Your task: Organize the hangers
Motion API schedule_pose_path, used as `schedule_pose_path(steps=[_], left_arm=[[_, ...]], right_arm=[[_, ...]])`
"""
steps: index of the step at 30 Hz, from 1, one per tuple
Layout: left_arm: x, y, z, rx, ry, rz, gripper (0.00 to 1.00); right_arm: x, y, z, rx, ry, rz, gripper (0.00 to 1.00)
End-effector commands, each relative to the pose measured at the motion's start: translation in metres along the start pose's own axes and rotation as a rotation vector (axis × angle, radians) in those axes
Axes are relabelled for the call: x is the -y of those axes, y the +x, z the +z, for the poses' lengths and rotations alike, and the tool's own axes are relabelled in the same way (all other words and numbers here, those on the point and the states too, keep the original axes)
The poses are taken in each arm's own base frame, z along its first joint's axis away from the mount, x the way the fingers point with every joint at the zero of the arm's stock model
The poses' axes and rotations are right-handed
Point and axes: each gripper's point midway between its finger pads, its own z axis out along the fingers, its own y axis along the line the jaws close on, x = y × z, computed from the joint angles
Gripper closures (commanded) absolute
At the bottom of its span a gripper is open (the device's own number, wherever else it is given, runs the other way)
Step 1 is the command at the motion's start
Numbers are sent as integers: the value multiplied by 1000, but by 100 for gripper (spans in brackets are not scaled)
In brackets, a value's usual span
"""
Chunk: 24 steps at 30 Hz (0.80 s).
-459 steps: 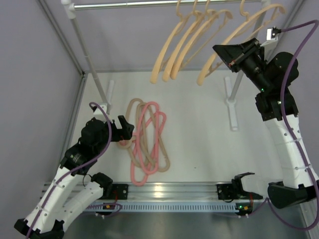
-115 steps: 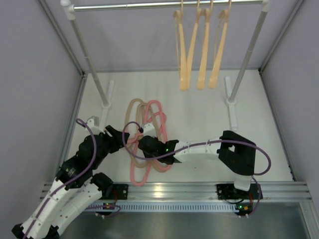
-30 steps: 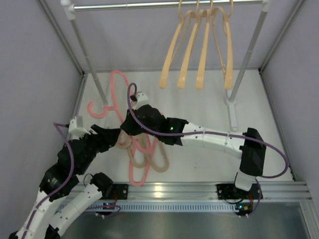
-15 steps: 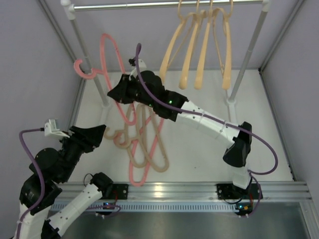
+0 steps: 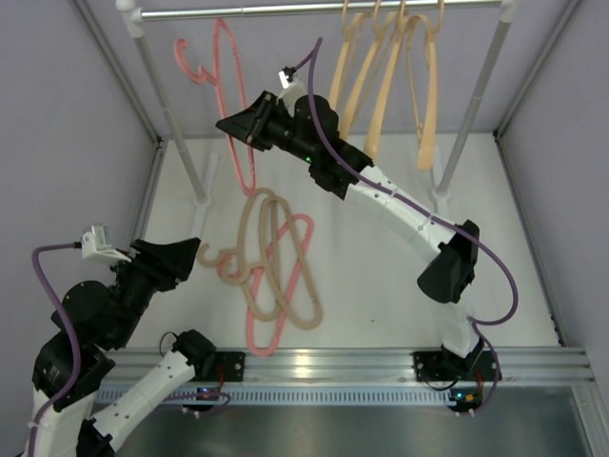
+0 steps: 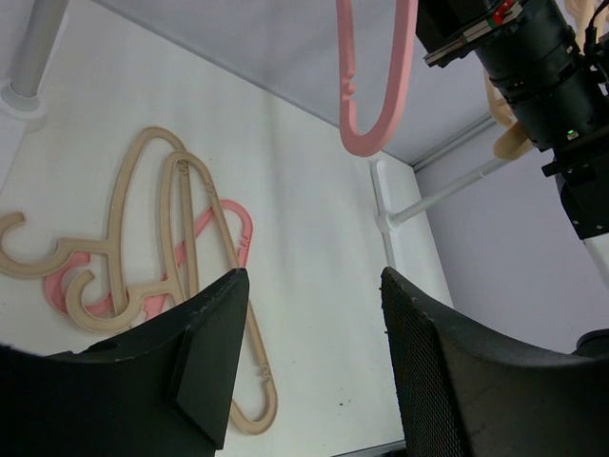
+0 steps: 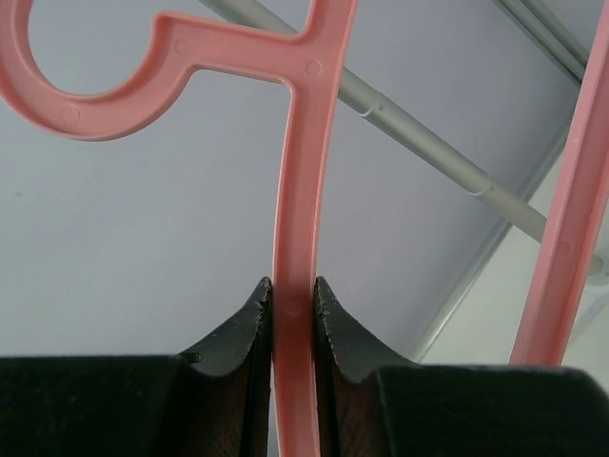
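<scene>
My right gripper should move outward next, turn the pink hanger's hook over the bar's bare part (image 5: 210,14) and let go, as the hook is still short of the bar (image 5: 285,9).
My right gripper (image 5: 228,124) is raised near the left part of the grey rail (image 5: 285,9) and is shut on a pink hanger (image 5: 229,76). In the right wrist view both pads (image 7: 257,309) press on the hanger's (image 7: 303,171) thin arm just below its hook. Several peach hangers (image 5: 381,76) hang on the rail's right part. On the table lies a tangle of two beige hangers (image 5: 262,257) and one pink hanger (image 5: 297,257). My left gripper (image 5: 190,249) hovers open to the left of this pile, nothing between its fingers (image 6: 309,281). The held pink hanger (image 6: 371,105) dangles above the beige hangers (image 6: 143,228).
White posts carry the rail, one at the left (image 5: 171,114) and one at the right (image 5: 476,95), each on a white foot (image 5: 442,190). Grey walls close in the sides and back. A metal strip (image 5: 333,367) runs along the near edge.
My right arm has lifted the pink hanger off the pile, up and back toward the rail. My left arm drew back to the left and rose, still open.
</scene>
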Motion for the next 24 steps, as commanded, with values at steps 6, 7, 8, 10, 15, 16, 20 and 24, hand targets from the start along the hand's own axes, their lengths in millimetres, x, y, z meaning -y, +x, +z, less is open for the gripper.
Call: schedule_pose_path(steps=[6,7,8,10,15,16,20,24], left_arm=[[-3,8,5,-26,-14,26,37],[-3,8,5,-26,-14,26,37],[-4,9,5,-28,-16,27,37],[-5,10,5,-28,-16,29,37],[-5,10,4,-27,-11,26,37],[-5,10,3,-26,-10,25,37],[-5,9,2,-24,-6,23,37],[-6,10,1,-31,-7,26,37]], right_arm=[[-78,-44,-11,136,-262,48,100],[-80,-45,-11,141,-271,52,100],[-80,-47,-10,150,-272,61,100],[-83,-50,-10,170,-279,69,100],[-79,-61,-5,224,-264,117,100],[-78,-62,-4,231,-260,127,100],[-71,-69,0,274,-237,160,100],[-68,-74,2,311,-214,173,100]])
